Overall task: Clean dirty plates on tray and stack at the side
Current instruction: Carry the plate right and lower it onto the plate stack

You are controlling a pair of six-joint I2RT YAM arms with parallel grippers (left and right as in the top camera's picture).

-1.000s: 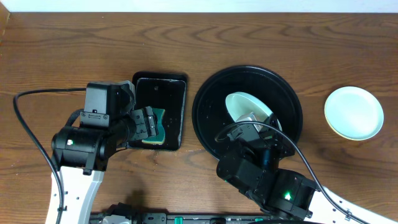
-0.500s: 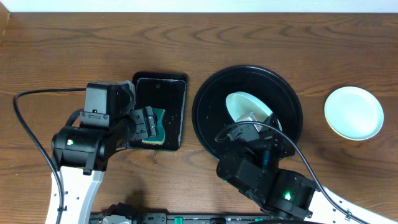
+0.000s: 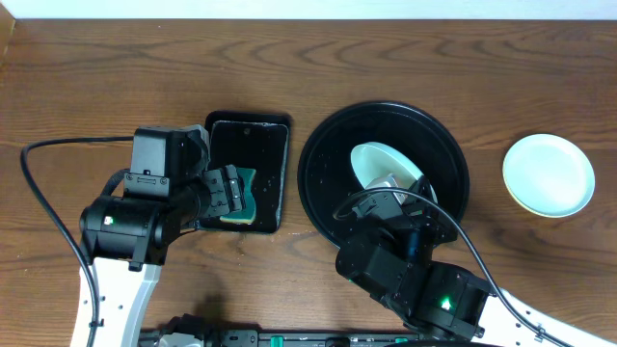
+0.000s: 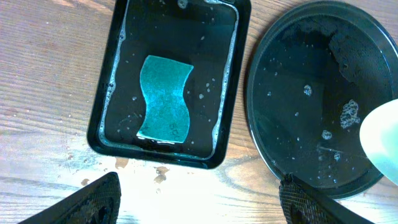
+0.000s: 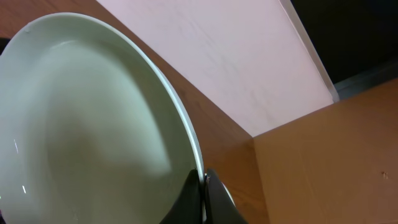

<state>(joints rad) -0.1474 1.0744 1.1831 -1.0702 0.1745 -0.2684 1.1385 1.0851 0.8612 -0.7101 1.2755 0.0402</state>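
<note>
The tilted plate goes over the flat pale plate, which lies to my right gripper's right in the overhead view, next. There it levels, lowers and comes free of my right gripper.
A pale mint plate (image 3: pixel 378 160) stands tilted over the round black tray (image 3: pixel 429 135). My right gripper (image 3: pixel 389 186) is shut on its near rim. In the right wrist view the plate (image 5: pixel 81 124) fills the left side, and the right gripper (image 5: pixel 204 198) pinches its thin edge. Another pale plate (image 3: pixel 549 174) lies flat on the table at the right. My left gripper (image 3: pixel 228 194) hovers open over the near end of the small rectangular tray. In the left wrist view the left gripper (image 4: pixel 199 205) holds nothing between its wide-apart fingertips (image 4: pixel 93 200). The wet tray (image 4: pixel 311 99) and the plate's edge (image 4: pixel 382 140) show at the right.
A small rectangular black tray (image 3: pixel 270 135) holding water lies left of the round tray. A teal sponge (image 4: pixel 165 98) rests in it. Water drops mark the wood near its front edge. A black cable (image 3: pixel 43 193) loops at the far left.
</note>
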